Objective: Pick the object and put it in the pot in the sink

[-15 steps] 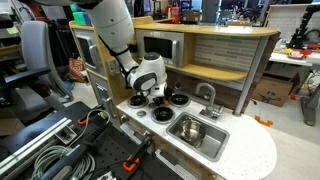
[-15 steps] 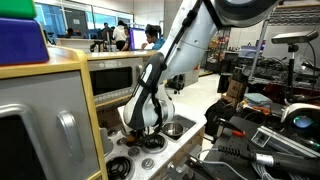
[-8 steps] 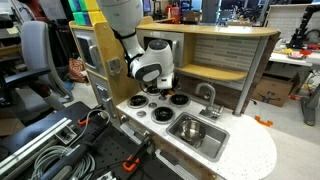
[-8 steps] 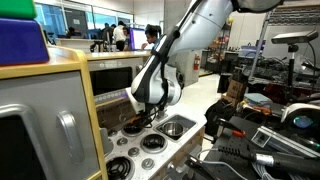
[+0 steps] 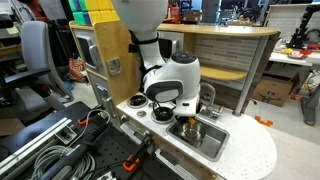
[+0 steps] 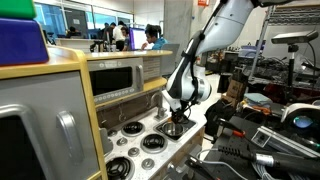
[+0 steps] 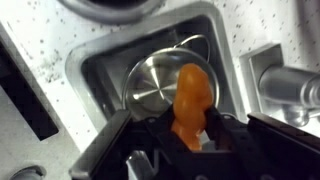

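The orange object is still high above the pot's rim, so the gripper needs to go down into the sink point(image 5: 205, 140) next, before it opens.
My gripper point(image 7: 188, 130) is shut on the small orange object point(image 7: 189, 98) and holds it above the sink point(image 7: 100, 70), right over the round silver pot point(image 7: 152, 85) that stands in the basin. In both exterior views the gripper point(image 5: 185, 108) point(image 6: 177, 118) hangs over the sink point(image 5: 205, 140) beside the curved faucet point(image 5: 208, 95). The pot point(image 5: 191, 129) shows just under the fingers. The object itself shows below the gripper in the exterior views.
Black stove burners point(image 5: 140, 103) point(image 6: 150, 142) lie on the white countertop point(image 5: 250, 155) next to the sink. A wooden shelf and microwave point(image 6: 115, 78) stand behind the counter. The faucet base point(image 7: 285, 85) is close beside the gripper.
The arm has lifted from the stove burners and swung sideways over the sink, carrying the orange object; it now hangs above the pot.
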`<state>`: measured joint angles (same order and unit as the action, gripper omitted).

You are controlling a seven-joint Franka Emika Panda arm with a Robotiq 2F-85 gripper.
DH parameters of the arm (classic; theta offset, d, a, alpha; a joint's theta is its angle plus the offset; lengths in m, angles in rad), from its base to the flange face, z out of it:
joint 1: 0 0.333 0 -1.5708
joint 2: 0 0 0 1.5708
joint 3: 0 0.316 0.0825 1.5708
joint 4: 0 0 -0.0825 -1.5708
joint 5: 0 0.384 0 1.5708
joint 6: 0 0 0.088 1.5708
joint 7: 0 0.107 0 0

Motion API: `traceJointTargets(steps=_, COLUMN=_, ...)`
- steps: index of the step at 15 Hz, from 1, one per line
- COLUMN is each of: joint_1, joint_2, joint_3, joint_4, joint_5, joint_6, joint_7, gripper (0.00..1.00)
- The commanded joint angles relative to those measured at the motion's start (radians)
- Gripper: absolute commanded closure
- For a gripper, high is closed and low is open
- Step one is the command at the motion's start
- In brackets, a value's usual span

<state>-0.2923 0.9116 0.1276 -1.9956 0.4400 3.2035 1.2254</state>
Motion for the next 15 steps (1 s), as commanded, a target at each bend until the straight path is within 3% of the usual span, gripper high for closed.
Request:
traceJointTargets(steps=1, joint_1=-0.023, joint_2=-0.019, joint_3=-0.016, joint_4=-0.034, joint_5=0.036, joint_6=0.016, joint_7=-0.034, gripper=0.93)
traceJointTargets(steps=5, joint_1=-0.012, joint_2=0.028, joint_3=-0.005, joint_4=0.017, joint_5=0.043, joint_6=0.051, joint_7=-0.019, gripper=0.93)
traceJointTargets(steps=8, joint_1=0.048, joint_2=0.075, joint_3=-0.048, joint_4=0.07, joint_5=0.052, joint_6=0.077, joint_7=0.007, gripper=0.93)
traceJointTargets(steps=15, joint_1=0.24, joint_2=0.212, joint_3=-0.251, joint_4=0.232, joint_5=0.113, joint_6=0.013, joint_7=0.127, gripper=0.93)
